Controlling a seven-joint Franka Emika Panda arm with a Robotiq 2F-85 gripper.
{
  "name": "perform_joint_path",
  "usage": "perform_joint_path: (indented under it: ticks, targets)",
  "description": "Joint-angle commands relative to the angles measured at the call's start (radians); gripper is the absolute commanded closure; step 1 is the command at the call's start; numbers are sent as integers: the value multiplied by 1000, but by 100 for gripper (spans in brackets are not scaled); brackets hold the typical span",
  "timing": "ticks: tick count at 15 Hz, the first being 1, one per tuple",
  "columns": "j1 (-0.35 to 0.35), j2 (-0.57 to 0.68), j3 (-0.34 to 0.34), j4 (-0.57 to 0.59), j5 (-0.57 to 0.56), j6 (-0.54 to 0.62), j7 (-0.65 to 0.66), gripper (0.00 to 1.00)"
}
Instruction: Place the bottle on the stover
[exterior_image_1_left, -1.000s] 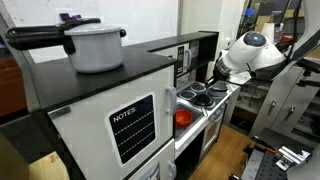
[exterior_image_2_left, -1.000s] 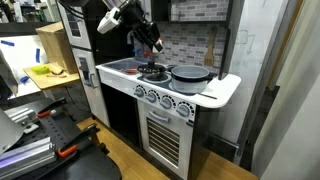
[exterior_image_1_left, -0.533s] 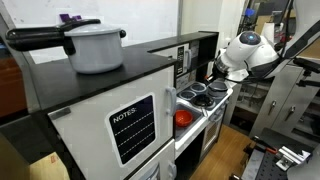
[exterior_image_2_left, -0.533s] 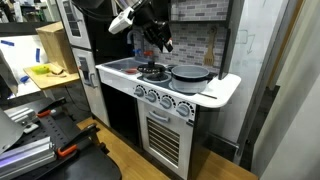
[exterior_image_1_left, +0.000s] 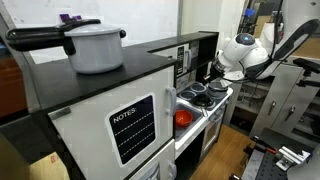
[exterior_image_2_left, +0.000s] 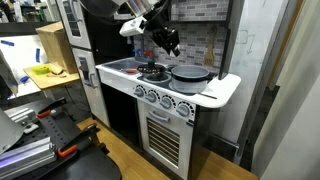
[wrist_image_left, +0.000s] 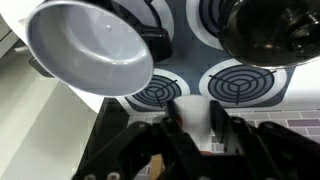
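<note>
Next, my gripper goes down to the gap between the burners and releases the bottle (wrist_image_left: 196, 112), since the grey pan and dark pot leave bare stove top between them.
My gripper (wrist_image_left: 196, 128) is shut on a slim object, the bottle (wrist_image_left: 196, 112). Its end looks pale between the fingers in the wrist view, with a reddish bit at its side. In an exterior view the gripper (exterior_image_2_left: 170, 42) hangs above the back of the stover (exterior_image_2_left: 158, 96), a white and silver toy cooker with round dark burners (wrist_image_left: 236, 84). In that view the bottle is only a dark shape in the fingers. The gripper (exterior_image_1_left: 214, 72) is also above the stover (exterior_image_1_left: 206, 98) in the other exterior view. The bottle is clear of the stove top.
A grey pan (exterior_image_2_left: 190, 74) (wrist_image_left: 90, 45) sits on one burner and a dark pot (wrist_image_left: 262, 28) on another. A white pot (exterior_image_1_left: 96, 46) with a black handle stands on the black-topped NOTES cabinet (exterior_image_1_left: 132, 125). A tiled back wall (exterior_image_2_left: 198, 38) rises behind the stover.
The gripper has moved with the bottle across the stove top toward the back wall and a little lower. The pots have not moved.
</note>
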Motion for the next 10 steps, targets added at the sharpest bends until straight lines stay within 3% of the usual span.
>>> perform_joint_path:
  ticks: [1,7,10]
  targets:
    - [-9,62,-1,39,36,76,1,88]
    - [-12,133,0,59,94,123,1,88]
    - [-1,138,-13,78,71,72,-6,88]
